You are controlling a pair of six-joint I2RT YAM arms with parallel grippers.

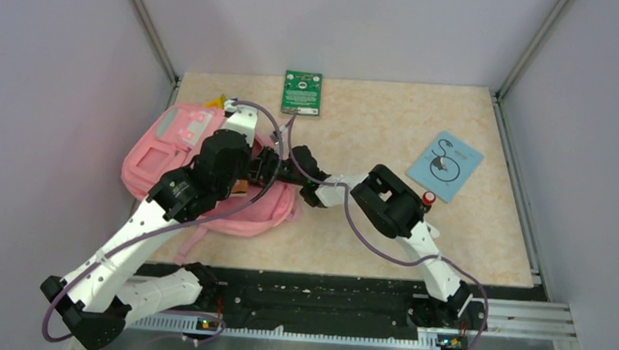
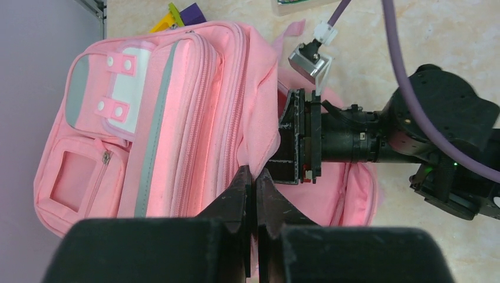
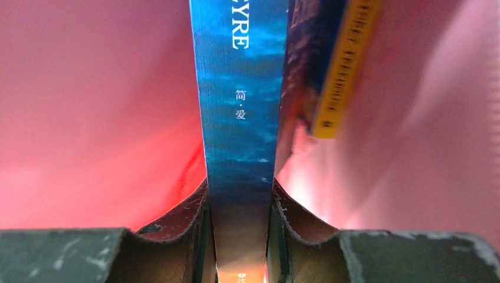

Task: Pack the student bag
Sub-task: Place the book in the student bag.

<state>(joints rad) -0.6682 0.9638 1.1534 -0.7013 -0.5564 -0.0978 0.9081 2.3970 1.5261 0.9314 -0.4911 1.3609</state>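
My right gripper is going to push deeper into the bag next, alongside the yellow-spined book, to the left in the top view. The blue book's spine is nearer the bag's opening.
The student bag [image 1: 168, 144] lies flat at the left of the table, pink with a grey stripe and white patch in the left wrist view [image 2: 177, 118]. My left gripper [image 2: 256, 174] is shut on the pink fabric edge of the bag's opening; in the top view the arm hides it. My right gripper [image 3: 239, 186] is inside the bag [image 3: 88, 118], shut on the spine of a blue book [image 3: 239, 88] lettered "EYRE". A second book with a yellow spine [image 3: 336, 71] stands just right of it in the bag. The right gripper also shows entering the opening in the left wrist view [image 2: 298, 141].
A green book [image 1: 302, 92] lies at the table's back centre. A light blue booklet [image 1: 445, 165] lies at the right. Yellow and purple items [image 2: 177, 15] sit behind the bag near the left wall. Enclosure walls close in the left, back and right.
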